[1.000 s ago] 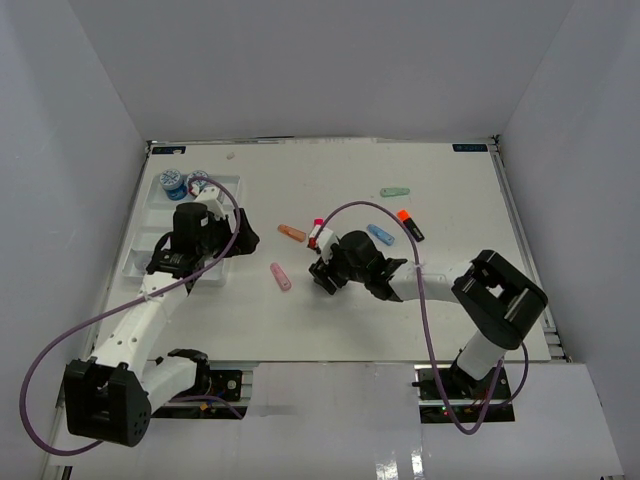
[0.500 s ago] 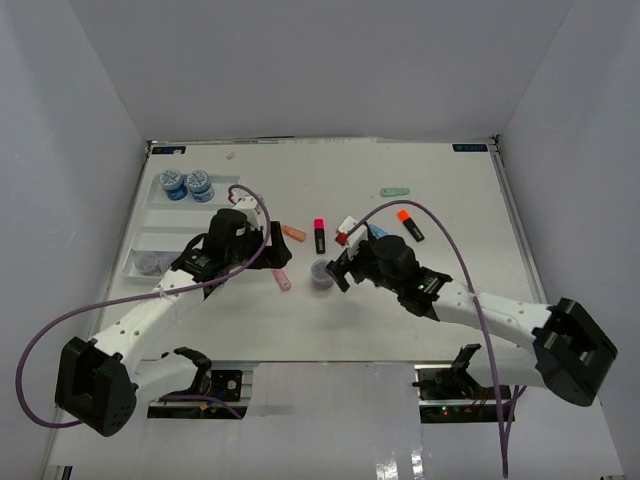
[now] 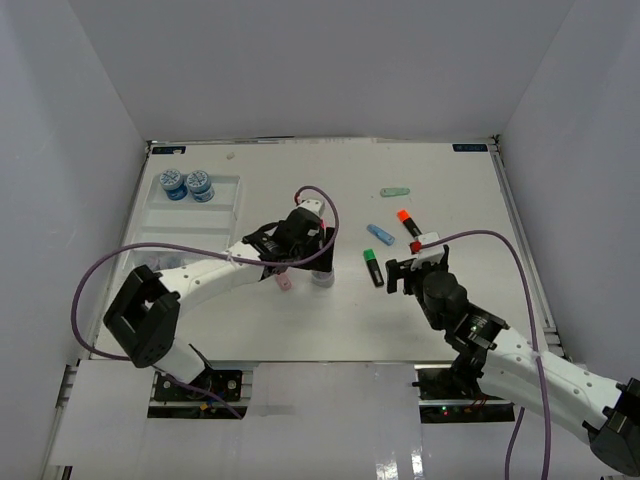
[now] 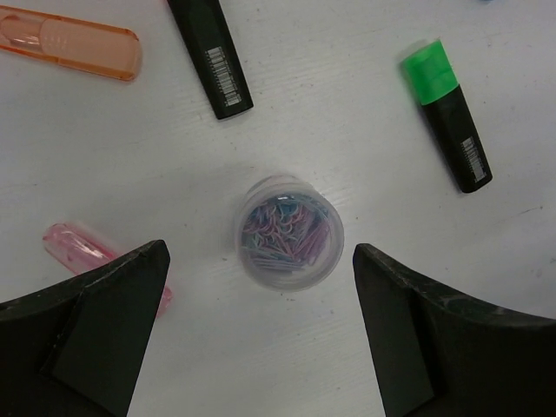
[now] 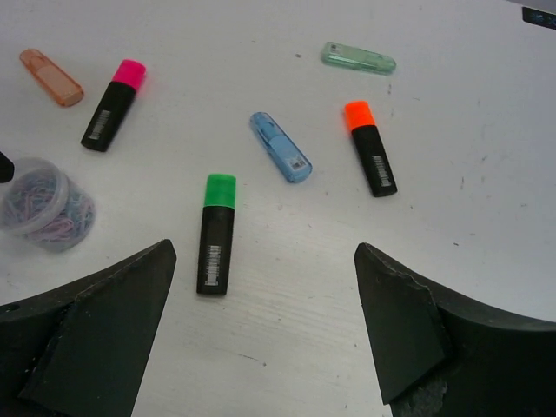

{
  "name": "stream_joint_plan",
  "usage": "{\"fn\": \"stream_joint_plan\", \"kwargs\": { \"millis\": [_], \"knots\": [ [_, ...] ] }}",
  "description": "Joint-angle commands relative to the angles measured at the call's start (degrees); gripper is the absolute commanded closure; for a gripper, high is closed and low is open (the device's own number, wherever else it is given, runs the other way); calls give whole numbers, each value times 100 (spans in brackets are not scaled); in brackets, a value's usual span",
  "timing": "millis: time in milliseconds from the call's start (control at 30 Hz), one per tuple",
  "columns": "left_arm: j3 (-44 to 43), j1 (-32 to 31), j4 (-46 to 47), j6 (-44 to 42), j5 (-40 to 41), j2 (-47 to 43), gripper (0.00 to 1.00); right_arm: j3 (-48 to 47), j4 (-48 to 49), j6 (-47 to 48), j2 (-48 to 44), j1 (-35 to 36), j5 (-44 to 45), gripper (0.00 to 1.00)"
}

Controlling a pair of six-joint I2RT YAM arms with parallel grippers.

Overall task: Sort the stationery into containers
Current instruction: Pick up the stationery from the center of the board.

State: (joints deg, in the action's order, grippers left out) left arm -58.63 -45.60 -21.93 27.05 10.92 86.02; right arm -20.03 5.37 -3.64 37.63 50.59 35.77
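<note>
The left gripper will next go down around the clear jar's round top (image 3: 323, 277) (image 4: 291, 239) and close its fingers from both sides, because the jar is still below the fingers.
My left gripper (image 3: 316, 262) is open and empty, hovering over a small clear jar of paper clips (image 3: 322, 277); the jar (image 4: 291, 230) stands just ahead of the gap between the fingers. A pink marker (image 4: 82, 256) lies by the left finger. An orange marker (image 4: 69, 43) and a black highlighter body (image 4: 211, 56) lie beyond. My right gripper (image 3: 400, 275) is open and empty, just right of a green-capped highlighter (image 3: 374, 266), which lies ahead of its left finger (image 5: 215, 234). The white tray (image 3: 185, 225) is at the far left.
Two blue jars (image 3: 186, 184) stand in the tray's far compartment. A blue marker (image 3: 379, 234), an orange-capped highlighter (image 3: 408, 222) and a green marker (image 3: 396, 192) lie right of centre. A pink-capped highlighter (image 5: 113, 104) shows in the right wrist view. White walls surround the table.
My left arm swung right from the tray to over the jar at centre. My right arm drew back to the right and nearer, leaving the jar standing on the table.
</note>
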Motion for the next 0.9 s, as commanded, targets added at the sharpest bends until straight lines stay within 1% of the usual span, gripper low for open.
{"fn": "stream_joint_plan", "kwargs": {
  "millis": [0, 33, 267, 467, 533, 567, 667, 700, 800, 867],
  "knots": [
    [-324, -229, -118, 90, 490, 283, 2, 209, 35, -418, -439, -23, 676, 10],
    [-359, -256, -127, 99, 499, 493, 2, 245, 43, -427, -484, -23, 703, 10],
    [-614, -502, -267, 178, 631, 1030, 2, 386, 43, -506, -432, -31, 774, 10],
    [-711, -520, -355, 266, 640, 1171, 12, 412, 52, -524, -370, -40, 747, 10],
    [-755, -546, -355, 266, 631, 1224, 18, 430, 61, -533, -379, -31, 730, 10],
    [-772, -555, -355, 275, 631, 1277, 23, 430, 70, -533, -370, -40, 730, 10],
    [-817, -572, -364, 283, 561, 1312, 34, 447, 70, -533, -361, -40, 721, 10],
    [-825, -572, -356, 292, 543, 1286, 40, 448, 70, -533, -361, -40, 721, 10],
    [-790, -564, -364, 354, 561, 1207, 49, 448, 70, -533, -379, -40, 712, 10],
    [-764, -564, -434, 424, 683, 1119, 50, 448, 70, -524, -388, -40, 703, 10]
  ]
}}
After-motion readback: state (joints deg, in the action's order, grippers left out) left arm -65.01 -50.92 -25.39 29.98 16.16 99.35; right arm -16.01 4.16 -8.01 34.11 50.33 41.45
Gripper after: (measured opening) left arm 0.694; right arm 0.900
